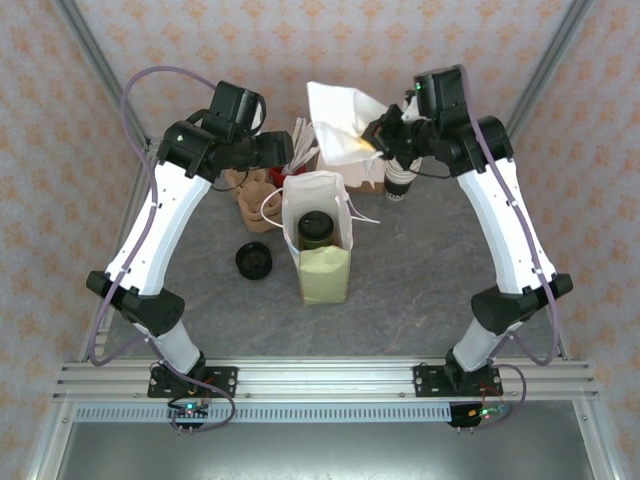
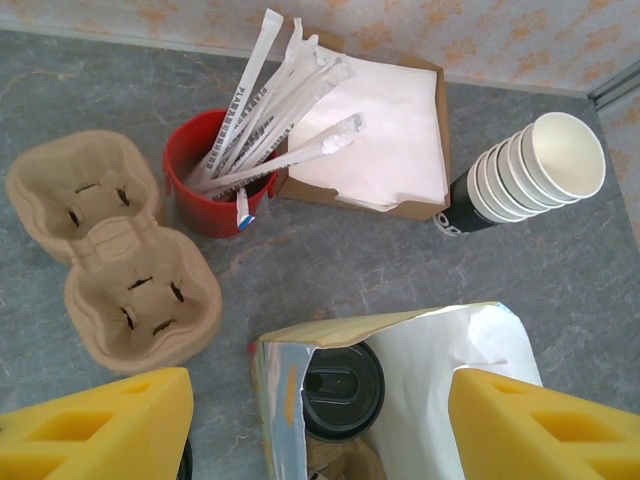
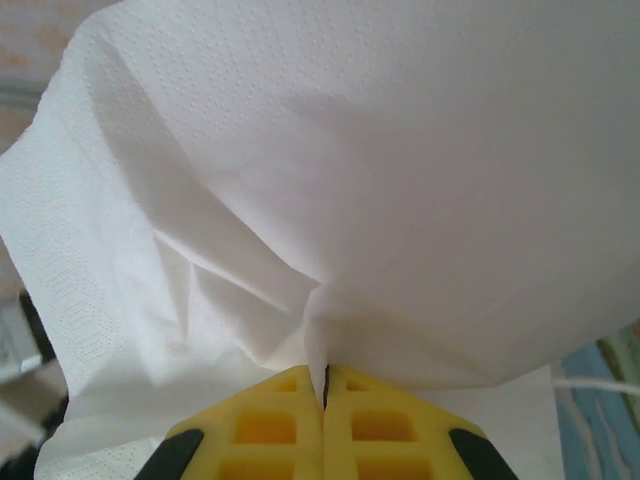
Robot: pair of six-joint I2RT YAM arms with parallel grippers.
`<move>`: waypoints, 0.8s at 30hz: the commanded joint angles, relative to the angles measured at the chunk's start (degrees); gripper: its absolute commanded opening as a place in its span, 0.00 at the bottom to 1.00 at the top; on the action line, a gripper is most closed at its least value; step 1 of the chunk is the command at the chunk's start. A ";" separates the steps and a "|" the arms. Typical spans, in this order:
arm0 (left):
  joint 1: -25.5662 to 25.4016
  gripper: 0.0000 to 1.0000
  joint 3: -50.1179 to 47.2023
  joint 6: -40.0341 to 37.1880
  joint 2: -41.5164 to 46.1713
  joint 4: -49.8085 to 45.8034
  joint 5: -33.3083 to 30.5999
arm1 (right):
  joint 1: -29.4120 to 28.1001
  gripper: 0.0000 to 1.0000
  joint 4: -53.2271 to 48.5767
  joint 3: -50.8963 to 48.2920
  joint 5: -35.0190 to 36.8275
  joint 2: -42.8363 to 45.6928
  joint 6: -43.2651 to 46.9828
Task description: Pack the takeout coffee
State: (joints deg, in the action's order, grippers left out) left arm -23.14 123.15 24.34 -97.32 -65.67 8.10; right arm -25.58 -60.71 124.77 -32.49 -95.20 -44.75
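Observation:
The napkin in my right gripper goes back and down over the opening of the paper bag next for release, because the coffee (image 1: 316, 228) already stands inside.
The takeout coffee (image 1: 316, 228), an olive-green cup under a black lid (image 2: 342, 388), stands upright inside the open paper bag (image 1: 324, 275) at mid-table. In the left wrist view the bag's white inner wall (image 2: 460, 370) rises beside the lid. My left gripper (image 2: 320, 425) hovers over the bag's mouth, open, with nothing between its yellow fingers (image 2: 100, 425). In the top view it (image 1: 282, 152) sits just behind the bag. My right gripper (image 3: 325, 385) is shut on a white paper napkin (image 3: 350, 180), held in the air behind the bag (image 1: 340, 120).
Behind the bag stand a red cup of wrapped straws (image 2: 215, 185), a cardboard box of napkins (image 2: 385, 140) and a stack of cream cups (image 2: 530, 165). Pulp cup carriers (image 2: 110, 250) lie to the left. A loose black lid (image 1: 254, 261) lies left of the bag.

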 commanded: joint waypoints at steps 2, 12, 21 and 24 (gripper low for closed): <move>0.42 0.69 -0.37 1.93 2.58 4.25 -2.18 | -3.64 0.00 4.15 -3.92 -5.60 3.73 1.80; 0.46 0.69 0.91 1.62 3.96 1.79 -3.88 | -8.39 0.00 18.77 -20.71 -4.07 11.78 -6.95; 0.45 0.69 -7.72 4.85 7.84 2.57 -5.50 | -10.45 0.00 22.24 -26.85 -3.81 12.36 -11.58; 0.41 0.69 -7.04 4.75 7.26 2.43 -5.55 | -10.47 0.00 21.87 -26.90 -4.22 11.26 -11.49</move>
State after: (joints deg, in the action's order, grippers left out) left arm -23.14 116.18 28.08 -90.45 -63.53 4.80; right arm -35.88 -41.65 97.97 -37.15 -84.03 -55.13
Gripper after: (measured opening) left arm 0.692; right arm 0.051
